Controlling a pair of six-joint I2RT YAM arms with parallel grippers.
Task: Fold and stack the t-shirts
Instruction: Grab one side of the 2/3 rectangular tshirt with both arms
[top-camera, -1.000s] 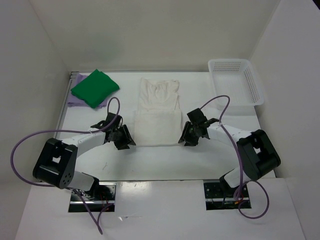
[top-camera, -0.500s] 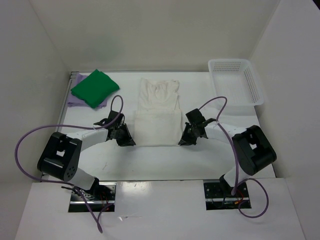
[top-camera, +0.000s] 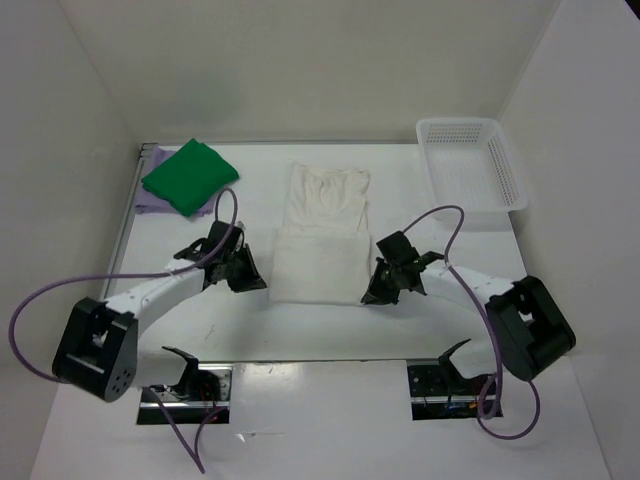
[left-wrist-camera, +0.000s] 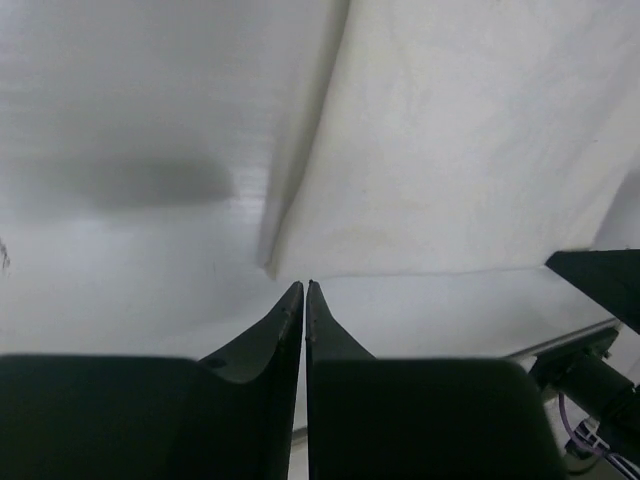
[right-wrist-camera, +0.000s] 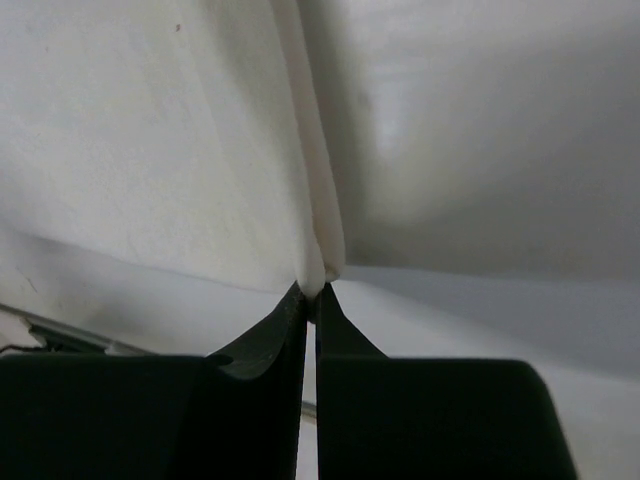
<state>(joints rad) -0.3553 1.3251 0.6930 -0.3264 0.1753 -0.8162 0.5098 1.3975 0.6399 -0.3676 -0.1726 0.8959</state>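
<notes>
The shirt's pinched corner should go up and outward over the shirt's uncovered far end (top-camera: 352, 182), outward of my right gripper, which then releases it while still above the cloth.
The cream-white t-shirt (top-camera: 318, 250) lies flat mid-table, its lower half doubled over. My left gripper (top-camera: 258, 282) is shut at the shirt's near left corner. In the left wrist view its tips (left-wrist-camera: 304, 285) meet right at the hem of the white cloth (left-wrist-camera: 450, 150). My right gripper (top-camera: 372, 295) is shut on the near right corner. In the right wrist view a rolled white edge (right-wrist-camera: 318, 250) sits pinched between the tips (right-wrist-camera: 314, 292). The folded green t-shirt (top-camera: 190, 175) rests on the lavender one (top-camera: 146, 207) at the back left.
A white mesh basket (top-camera: 458, 122) stands at the back right corner. White walls close in the table on the left, back and right. Purple cables loop from both arms over the near part of the table.
Both grippers have gone from open to shut at the white shirt's near corners. The shirt has slid slightly to the right and toward the near edge with the right gripper.
</notes>
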